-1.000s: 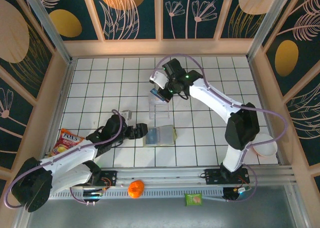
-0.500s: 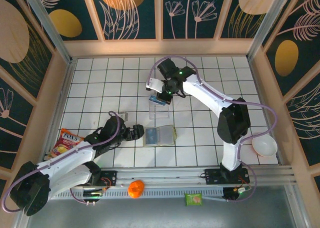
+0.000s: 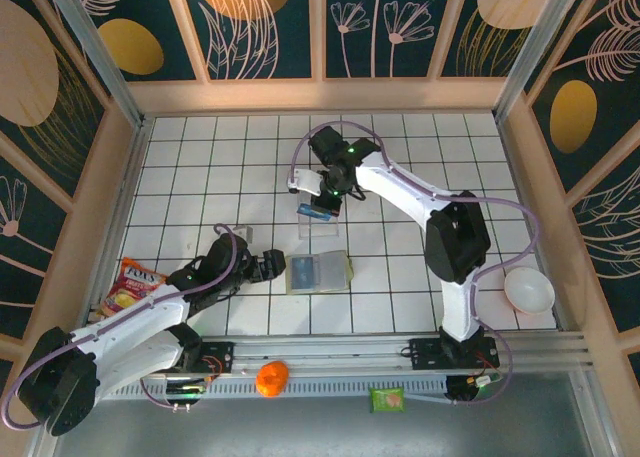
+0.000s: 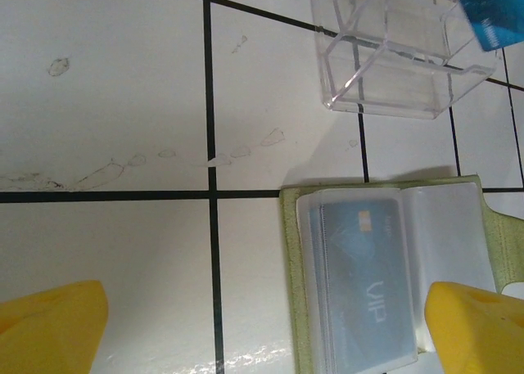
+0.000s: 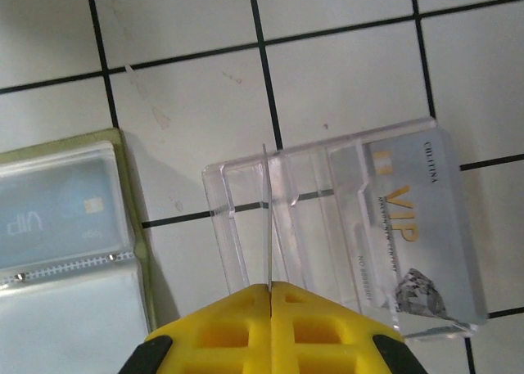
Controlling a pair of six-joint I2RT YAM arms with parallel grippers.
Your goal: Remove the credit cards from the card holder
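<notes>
My right gripper is above the stand's empty near slot [image 3: 318, 230] [image 5: 250, 239] and will next go down to it and let go of the blue card there, because the VIP card fills the far slot.
The card holder [image 3: 330, 273] lies open on the white tiles, with a blue-grey credit card [image 4: 368, 284] under its clear left sleeve. My left gripper [image 3: 270, 267] is open, just left of the holder; its yellow fingertips [image 4: 49, 329] straddle the holder's left edge [image 4: 291, 284]. My right gripper [image 3: 322, 203] is shut on a blue credit card [image 3: 318, 212], which looks like a thin edge [image 5: 267, 218] in the right wrist view. It holds this card over a clear plastic stand [image 5: 246, 227]. A pale VIP card [image 5: 417, 227] rests in that stand.
A snack packet [image 3: 135, 282] lies at the left wall and a white bowl [image 3: 528, 292] at the near right. An orange object [image 3: 272, 378] and a green packet [image 3: 388, 399] sit on the rail by the arm bases. Wooden walls ring the tiled floor.
My right gripper has carried the blue card down and nearer, over the clear stand. The left gripper has drawn slightly back to the left, still open.
</notes>
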